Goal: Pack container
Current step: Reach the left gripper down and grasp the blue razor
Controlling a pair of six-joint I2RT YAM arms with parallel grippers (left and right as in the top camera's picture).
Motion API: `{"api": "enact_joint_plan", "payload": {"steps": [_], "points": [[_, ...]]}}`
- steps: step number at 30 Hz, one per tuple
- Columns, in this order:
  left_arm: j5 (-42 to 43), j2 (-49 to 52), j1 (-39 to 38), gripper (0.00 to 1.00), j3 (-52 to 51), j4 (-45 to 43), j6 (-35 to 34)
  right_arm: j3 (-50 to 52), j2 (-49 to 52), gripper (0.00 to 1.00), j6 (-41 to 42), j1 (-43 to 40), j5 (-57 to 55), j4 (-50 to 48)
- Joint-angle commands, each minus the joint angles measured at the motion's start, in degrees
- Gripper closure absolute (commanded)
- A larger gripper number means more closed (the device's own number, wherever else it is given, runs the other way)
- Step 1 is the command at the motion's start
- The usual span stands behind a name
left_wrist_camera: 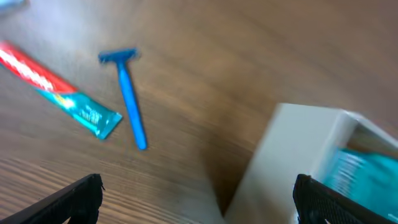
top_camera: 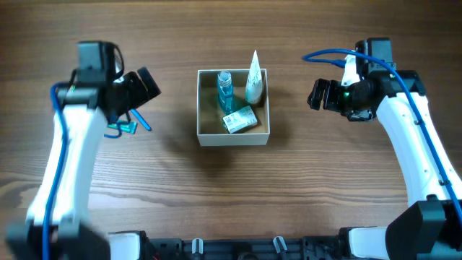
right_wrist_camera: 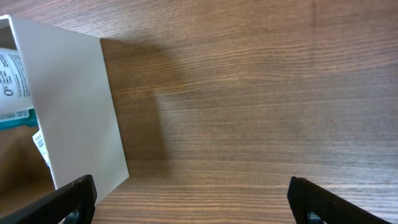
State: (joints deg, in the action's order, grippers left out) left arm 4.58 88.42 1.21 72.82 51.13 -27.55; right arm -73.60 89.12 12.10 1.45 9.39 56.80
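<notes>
I will next move my left gripper to the left in the wrist view and down, with its fingers on both sides of the handle's middle (top_camera: 141,119) (left_wrist_camera: 129,102), because the blue razor is below it and that way.
The container (top_camera: 233,136), a square white-walled box with tan inside, stands mid-table. It holds a blue bottle (top_camera: 225,89), a white tube (top_camera: 253,78) leaning on its far right wall, and a teal packet (top_camera: 240,119). A blue razor (left_wrist_camera: 129,96) and a red-and-teal toothpaste tube (left_wrist_camera: 59,89) lie on the table left of the box. My left gripper (left_wrist_camera: 198,202) is open and empty, above the table between these two items and the box's wall (left_wrist_camera: 292,155). My right gripper (right_wrist_camera: 193,202) is open and empty, right of the box's wall (right_wrist_camera: 74,106).
The wooden table (top_camera: 231,195) spreads around the box. The left arm (top_camera: 72,144) stretches along the left side and the right arm (top_camera: 419,144) along the right side. Black fixtures line the front edge (top_camera: 238,245).
</notes>
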Motion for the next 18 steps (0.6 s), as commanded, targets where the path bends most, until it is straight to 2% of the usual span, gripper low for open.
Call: {"api": "enact_joint_plan", "payload": {"steps": [1, 8, 18], "points": [[-1.42, 9.94, 0.57, 0.01, 0.17, -0.39, -7.43, -0.15, 0.39, 0.0, -1.51, -0.04, 1.22, 0.68], [-1.46, 19.89, 0.7, 0.01, 0.17, -4.39, -7.43, -0.15, 0.39, 0.0, -1.66, -0.04, 1.22, 1.11], [-5.84, 21.16, 1.97, 0.0, 0.17, -7.93, -7.43, -0.15, 0.39, 0.0, -2.47, -0.04, 1.22, 1.18]]}}
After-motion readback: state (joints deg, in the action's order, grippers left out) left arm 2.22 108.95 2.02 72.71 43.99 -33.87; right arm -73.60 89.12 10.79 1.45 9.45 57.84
